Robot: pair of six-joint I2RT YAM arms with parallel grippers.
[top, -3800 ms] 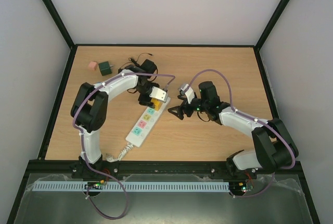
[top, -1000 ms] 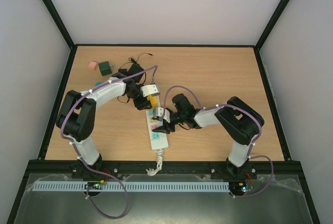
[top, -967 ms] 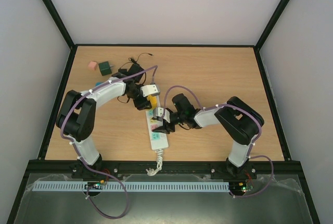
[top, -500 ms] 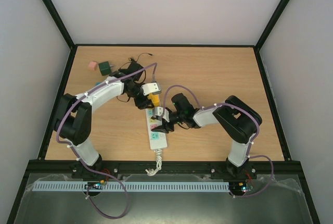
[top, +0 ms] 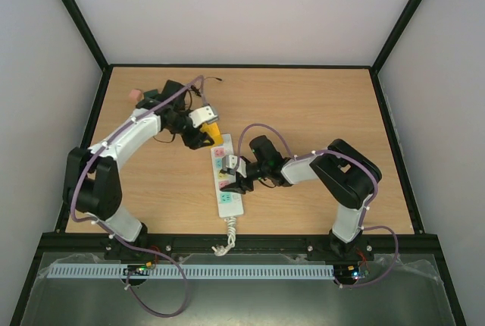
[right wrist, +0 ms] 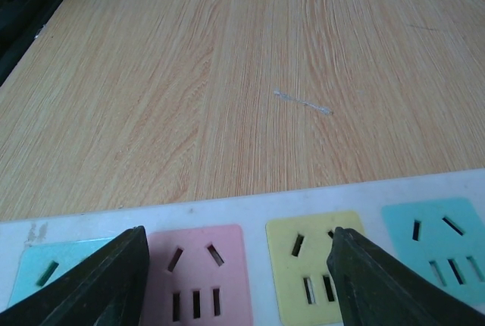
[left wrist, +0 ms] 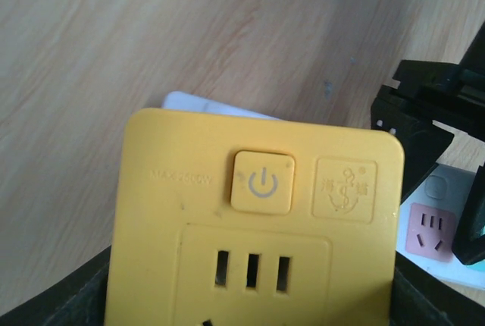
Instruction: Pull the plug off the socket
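Observation:
I will next move my left gripper left in the top view, then down to the tabletop to release the plug, as it is still near the power strip.
The socket, a long white power strip with pastel outlets, lies in the middle of the table, its coiled cord trailing to the near edge. My left gripper is shut on a yellow plug block and holds it just beyond the strip's far end, apart from it. In the left wrist view the yellow plug fills the frame, with the strip behind it. My right gripper is open, its fingers down on the strip either side of the pink and yellow outlets.
A pink cube sits at the far left, with a dark block beside it mostly hidden by my left arm. A thin black cable lies behind the left arm. Black frame rails edge the table.
My left gripper has moved up and left with the yellow plug, which has come off the strip's far end. The right gripper has moved onto the strip.

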